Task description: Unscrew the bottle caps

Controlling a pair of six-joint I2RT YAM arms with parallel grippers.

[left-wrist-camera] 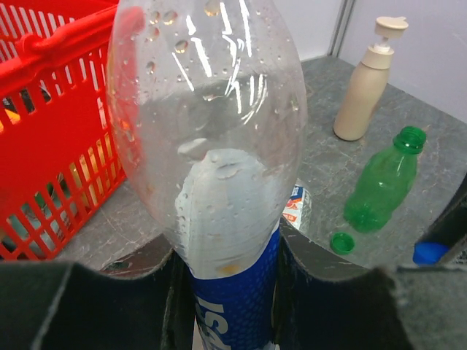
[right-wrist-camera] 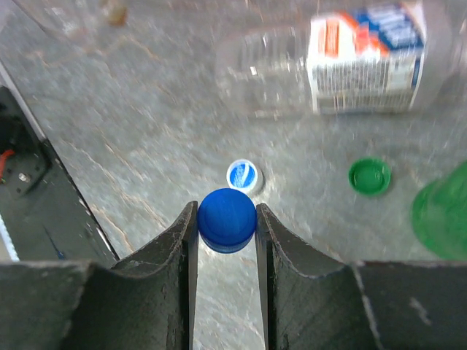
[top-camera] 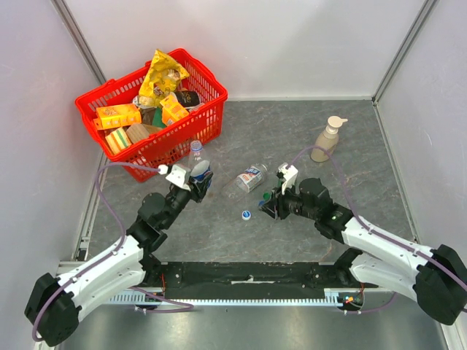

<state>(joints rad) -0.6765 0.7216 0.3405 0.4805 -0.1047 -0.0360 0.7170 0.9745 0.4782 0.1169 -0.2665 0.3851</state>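
My right gripper lowers next to the bare tabletop beside the blue-and-white cap (top-camera: 267, 223) and releases the blue cap there, since that clear patch lies below it.
My left gripper (left-wrist-camera: 226, 251) is shut on the blue label of a cola bottle (left-wrist-camera: 211, 138), holding it upright beside the basket; in the top view the left gripper (top-camera: 198, 176) grips that bottle (top-camera: 196, 154). My right gripper (right-wrist-camera: 227, 219) is shut on a blue cap (right-wrist-camera: 227, 217), held just above the table. Below it a blue-and-white cap (right-wrist-camera: 242, 176) lies on the table, also visible from above (top-camera: 246, 214). A green cap (right-wrist-camera: 369, 176) lies loose near the capless green bottle (left-wrist-camera: 383, 182). The clear bottle (top-camera: 248, 179) lies on its side between the arms.
A red basket (top-camera: 120, 91) full of packets stands at the back left, close to the held bottle. A beige pump dispenser (top-camera: 327, 140) stands at the back right. The right gripper (top-camera: 268, 204) hangs over the middle of the grey table (top-camera: 292, 131).
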